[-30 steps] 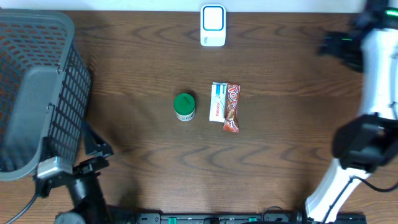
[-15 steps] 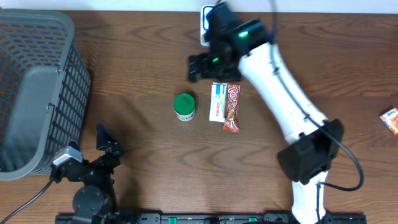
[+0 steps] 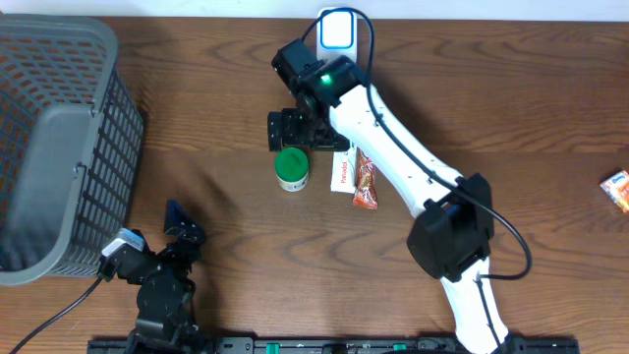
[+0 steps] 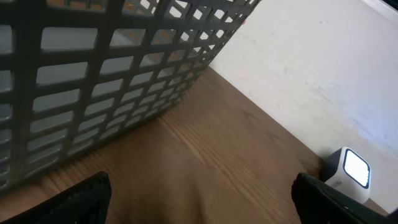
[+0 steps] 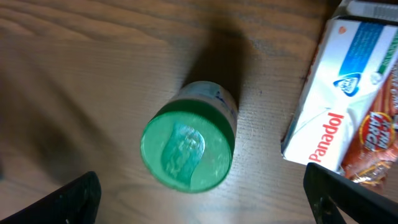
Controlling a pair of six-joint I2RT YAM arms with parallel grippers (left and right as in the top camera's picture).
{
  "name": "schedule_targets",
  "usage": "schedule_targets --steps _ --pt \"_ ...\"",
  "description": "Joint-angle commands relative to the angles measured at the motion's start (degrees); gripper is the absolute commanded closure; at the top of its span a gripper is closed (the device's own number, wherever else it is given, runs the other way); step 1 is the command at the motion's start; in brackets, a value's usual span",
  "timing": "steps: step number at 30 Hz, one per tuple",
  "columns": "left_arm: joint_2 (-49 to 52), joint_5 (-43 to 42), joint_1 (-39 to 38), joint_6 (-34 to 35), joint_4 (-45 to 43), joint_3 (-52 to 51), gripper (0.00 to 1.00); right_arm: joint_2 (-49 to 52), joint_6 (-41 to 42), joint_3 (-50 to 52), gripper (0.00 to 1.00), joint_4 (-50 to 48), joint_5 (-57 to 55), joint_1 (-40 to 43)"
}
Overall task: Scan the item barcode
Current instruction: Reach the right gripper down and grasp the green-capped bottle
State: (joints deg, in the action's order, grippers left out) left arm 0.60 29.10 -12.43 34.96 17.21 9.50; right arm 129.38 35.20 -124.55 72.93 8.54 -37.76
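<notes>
Next, my right gripper lowers and draws back until its wide-apart fingers straddle the green-lidded jar, since bare tabletop on both sides leaves them room.
A small jar with a green lid stands upright mid-table, beside a white Panadol box and a red snack bar. My right gripper hovers open just behind the jar. In the right wrist view the green lid sits between and ahead of the wide-apart fingers of the right gripper, with the Panadol box to the right. The white scanner stands at the far edge with its screen lit. My left gripper is open near the front left, holding nothing.
A large grey mesh basket fills the left side and looms close in the left wrist view, where the scanner shows at lower right. A small orange packet lies at the right edge.
My right arm has swung in from the right side, past the scanner, and now hangs over the green-lidded jar. The left arm has come down near the front edge.
</notes>
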Motion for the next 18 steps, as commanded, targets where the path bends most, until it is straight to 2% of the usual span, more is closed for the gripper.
schedule_targets --steps 1,18 --pt "-0.4 1.2 0.2 1.0 0.0 -0.9 0.07 2.6 1.3 -1.0 0.01 -0.2 0.1 -1.3" --pt "-0.4 1.2 0.2 1.0 2.9 -1.8 0.07 9.5 2.3 -1.0 0.01 -2.4 -6.4 -4.5"
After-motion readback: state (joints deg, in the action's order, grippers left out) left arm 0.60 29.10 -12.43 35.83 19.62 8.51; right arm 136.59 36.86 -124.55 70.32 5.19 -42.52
